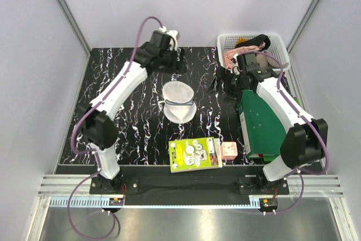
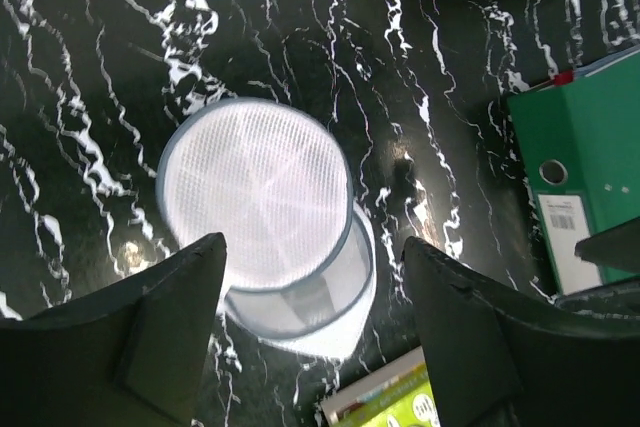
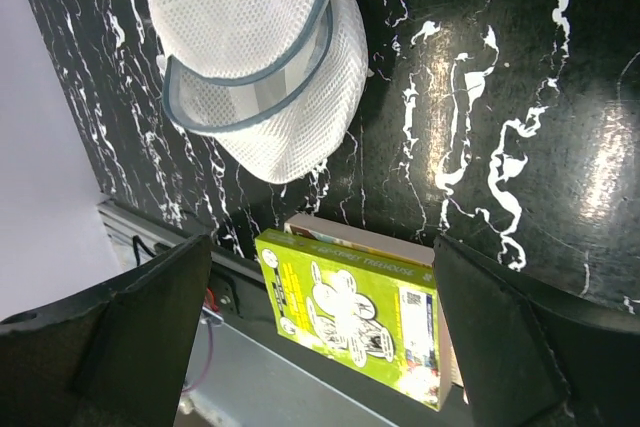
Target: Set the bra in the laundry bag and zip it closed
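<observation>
The gap leaves the lid's grey rim facing the binder (image 2: 346, 225) free. My left gripper will first go down toward the right in the top view to get onto it.
The white mesh laundry bag (image 1: 179, 101) lies in the middle of the black marbled table, its grey-rimmed lid partly lifted so a gap shows. It also shows in the left wrist view (image 2: 258, 197) and the right wrist view (image 3: 250, 37). My left gripper (image 1: 174, 62) is open and empty, hovering above the bag's far side (image 2: 312, 247). My right gripper (image 1: 223, 83) is open and empty, hovering to the right of the bag (image 3: 322, 243). The beige bra does not clearly show. It may lie hidden in the basket.
A white lattice basket (image 1: 276, 42) at the back right holds a pink garment (image 1: 231, 58) and a black one (image 1: 260, 41). A green binder (image 1: 260, 122) lies under the right arm. A lime-green book (image 1: 196, 154) and a small pink box (image 1: 228, 150) sit at the near edge.
</observation>
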Available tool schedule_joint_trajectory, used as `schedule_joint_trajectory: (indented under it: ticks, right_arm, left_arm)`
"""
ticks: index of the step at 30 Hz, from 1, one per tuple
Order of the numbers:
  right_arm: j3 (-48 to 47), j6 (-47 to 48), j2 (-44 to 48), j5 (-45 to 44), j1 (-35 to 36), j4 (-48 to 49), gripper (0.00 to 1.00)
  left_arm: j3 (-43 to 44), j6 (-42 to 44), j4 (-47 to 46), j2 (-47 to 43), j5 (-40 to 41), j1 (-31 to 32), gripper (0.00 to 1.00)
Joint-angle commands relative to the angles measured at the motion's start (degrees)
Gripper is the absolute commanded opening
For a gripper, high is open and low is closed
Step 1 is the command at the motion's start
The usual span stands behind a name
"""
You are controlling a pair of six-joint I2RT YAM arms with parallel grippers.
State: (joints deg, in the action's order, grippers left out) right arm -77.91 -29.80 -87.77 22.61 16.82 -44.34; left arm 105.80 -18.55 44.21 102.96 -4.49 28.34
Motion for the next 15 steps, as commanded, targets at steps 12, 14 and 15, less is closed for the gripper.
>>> schedule_joint_trajectory:
  ticks: [12, 14, 15]
  right_arm:
    - [5.7, -7.0, 5.5, 4.5, -0.4, 1.4, 1.0]
    - [6.4, -7.1, 6.3, 4.5, -0.4, 1.5, 1.0]
    - [6.9, -7.2, 6.6, 4.6, -0.5, 1.5, 1.0]
  left_arm:
    - [13.1, 2.8, 6.8, 24.8, 22.6, 12.4, 0.84]
    - [13.1, 3.5, 6.9, 25.9, 24.5, 13.2, 0.84]
    - [13.0, 3.6, 6.9, 26.5, 24.4, 13.3, 0.84]
